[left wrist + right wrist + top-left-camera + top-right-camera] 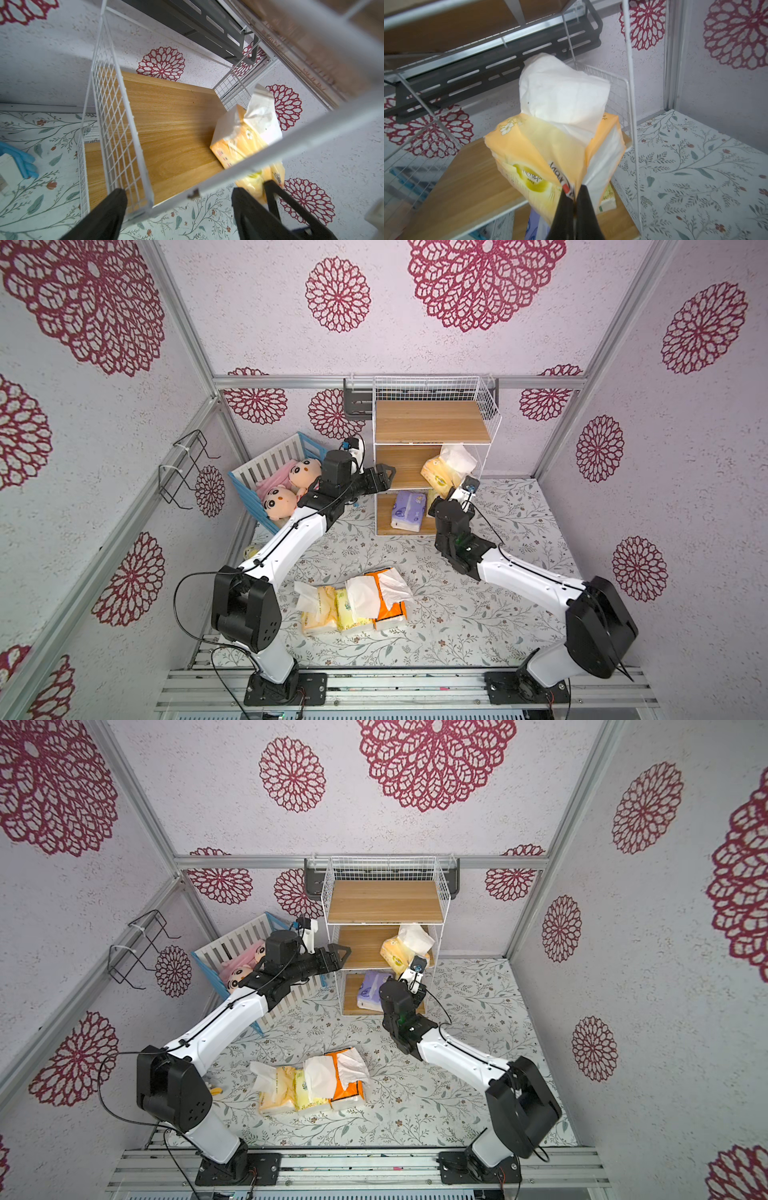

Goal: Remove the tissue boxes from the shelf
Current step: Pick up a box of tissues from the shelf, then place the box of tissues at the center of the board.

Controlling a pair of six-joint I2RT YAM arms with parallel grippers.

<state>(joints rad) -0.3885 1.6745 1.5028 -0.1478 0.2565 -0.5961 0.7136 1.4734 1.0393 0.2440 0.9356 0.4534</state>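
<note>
The robot's right gripper needs to move back and down and let go of the wrapper over bare mat beside the orange box, because that spot is below and back from the gripper.
The shelf (432,423) (384,900) stands against the back wall. Coming off its middle board (166,124) at the right end is a yellow-orange tissue box (438,472) (395,955) (236,137) (546,149) with white tissue sticking out. My right gripper (574,193) (446,491) is shut on a corner of its wrapper. A purple tissue box (409,510) (374,990) lies on the bottom board, with a pale one (607,199) beside it. My left gripper (178,190) (384,477) is open at the middle tier's left front corner, holding nothing. Three tissue boxes (353,605) (311,1085) lie on the floor mat.
A blue-and-white crib (270,464) with plush dolls (305,472) stands left of the shelf, close under my left arm. A black rack (357,402) hangs behind the shelf, and a black wire rack (187,468) hangs on the left wall. Floral mat (478,614) covers the floor.
</note>
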